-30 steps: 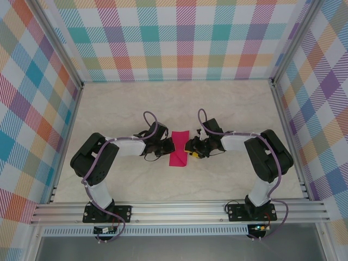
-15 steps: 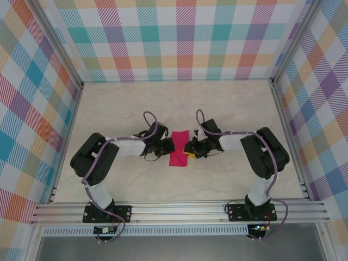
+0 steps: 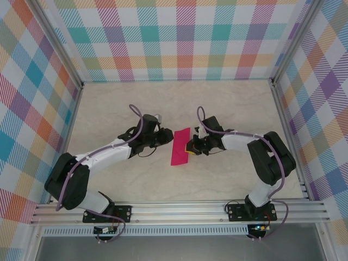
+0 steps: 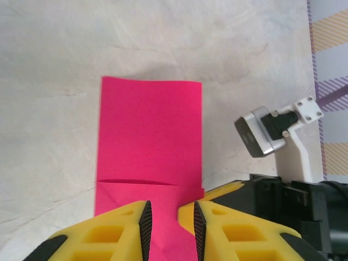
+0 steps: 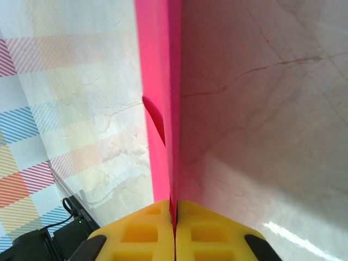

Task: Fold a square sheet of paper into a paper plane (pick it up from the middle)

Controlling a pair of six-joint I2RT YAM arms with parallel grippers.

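Observation:
Next, my right gripper lifts the paper's pinched edge, flips the paper over and lowers it to release at the paper's opposite long side (image 3: 173, 151), across from the gripper.
The square sheet of paper (image 3: 179, 147) is a folded magenta-pink strip lying slightly tilted at the middle of the table. My right gripper (image 3: 188, 148) is at its right edge, and in the right wrist view its yellow fingers (image 5: 157, 228) are shut on the paper's edge (image 5: 160, 81). My left gripper (image 3: 165, 138) sits at the strip's left side. In the left wrist view its jaws (image 4: 169, 212) stand apart, with the pink paper (image 4: 149, 130) and a cross crease showing in the gap and beyond it.
The marbled tabletop (image 3: 228, 109) lies bare round the paper. Plaid walls (image 3: 179, 38) and aluminium rails (image 3: 179, 209) enclose it. The right arm's wrist camera (image 4: 266, 130) stands close beside the paper in the left wrist view.
The right gripper has closed onto the paper's right edge. The left gripper has opened and drawn slightly back and up, its arm stretching out leftward. The strip now lies a little tilted.

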